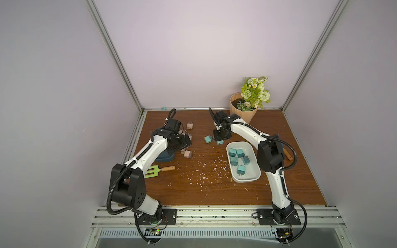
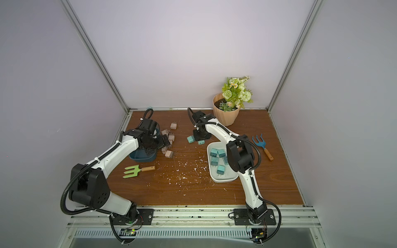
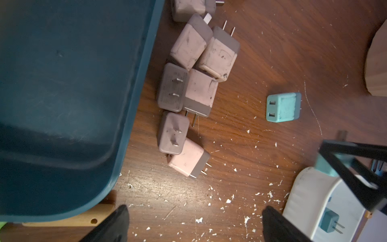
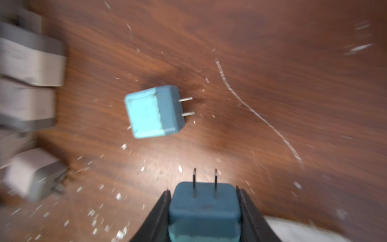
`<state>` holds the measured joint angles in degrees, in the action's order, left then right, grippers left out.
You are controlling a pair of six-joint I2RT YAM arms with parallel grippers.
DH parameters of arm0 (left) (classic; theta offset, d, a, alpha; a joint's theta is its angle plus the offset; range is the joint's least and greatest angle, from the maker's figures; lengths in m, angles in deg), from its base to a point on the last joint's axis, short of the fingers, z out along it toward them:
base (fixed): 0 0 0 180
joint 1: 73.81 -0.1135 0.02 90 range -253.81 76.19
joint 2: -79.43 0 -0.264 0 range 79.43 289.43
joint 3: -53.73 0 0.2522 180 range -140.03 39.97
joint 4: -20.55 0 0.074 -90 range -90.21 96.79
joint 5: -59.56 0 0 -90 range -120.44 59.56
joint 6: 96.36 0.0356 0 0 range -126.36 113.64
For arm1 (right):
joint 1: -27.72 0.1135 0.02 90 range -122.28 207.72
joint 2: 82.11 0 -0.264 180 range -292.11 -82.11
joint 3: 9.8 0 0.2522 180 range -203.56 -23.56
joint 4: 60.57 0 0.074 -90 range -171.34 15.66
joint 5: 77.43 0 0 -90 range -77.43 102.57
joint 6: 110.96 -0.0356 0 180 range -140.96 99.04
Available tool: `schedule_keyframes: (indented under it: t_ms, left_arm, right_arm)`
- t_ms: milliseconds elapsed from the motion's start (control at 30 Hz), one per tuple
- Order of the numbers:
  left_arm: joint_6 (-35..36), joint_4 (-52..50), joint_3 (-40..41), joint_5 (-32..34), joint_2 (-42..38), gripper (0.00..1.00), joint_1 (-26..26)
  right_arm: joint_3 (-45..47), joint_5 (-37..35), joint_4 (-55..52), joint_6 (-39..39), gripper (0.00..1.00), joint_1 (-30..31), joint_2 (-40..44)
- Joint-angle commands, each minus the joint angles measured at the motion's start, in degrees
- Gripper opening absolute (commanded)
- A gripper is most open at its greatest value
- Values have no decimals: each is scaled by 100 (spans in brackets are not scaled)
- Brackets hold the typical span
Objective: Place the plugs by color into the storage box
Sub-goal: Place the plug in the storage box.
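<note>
My right gripper moves back to the white box of matching teal plugs next, over its bare bottom on the flecks' side [image 1: 234, 170], and releases my plug.
My right gripper [image 4: 203, 190] is shut on a teal plug [image 4: 204, 207], prongs pointing away from the wrist, low over the table just behind the white box [image 1: 250, 179]. That box holds several teal plugs [image 1: 236, 153]. One loose teal plug [image 1: 208, 139] lies on the wood beside the right gripper [image 1: 221, 137]. My left gripper [image 3: 194, 220] is open with nothing between its fingers. It hovers by a pile of pinkish-tan plugs [image 3: 194, 83] next to the dark blue box [image 2: 142, 157], which the left arm mostly covers. One more tan plug lies apart from the pile.
A paper pot of green flowers [image 1: 243, 111] stands at the back, close behind the right wrist. A green hand fork [image 1: 153, 170] lies near the left arm, and a blue one [image 2: 258, 141] lies right of the white box. White flecks litter the middle of the table.
</note>
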<state>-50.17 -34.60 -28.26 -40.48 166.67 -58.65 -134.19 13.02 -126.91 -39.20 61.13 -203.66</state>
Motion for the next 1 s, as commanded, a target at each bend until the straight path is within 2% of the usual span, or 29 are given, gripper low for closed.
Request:
schedule_keyframes:
  t_ms: [0,267,400,700,967]
  left_arm:
    - [65,-65,-241,39,125,100,24]
    - [127,-36,-323,-7,262,100,31]
    - [145,-36,-380,-59,325,100,40]
    - [136,-36,-469,-101,383,100,54]
    - [111,-36,-455,-97,391,100,60]
  right_arm:
    - [570,-250,-253,102,40,-141,1130]
    - [2919,-149,48,-148,40,-159,2888]
    - [3900,151,421,-360,40,-122,3527]
    - [5135,395,913,-523,40,117,3839]
    - [5562,456,1220,-307,40,260,3516]
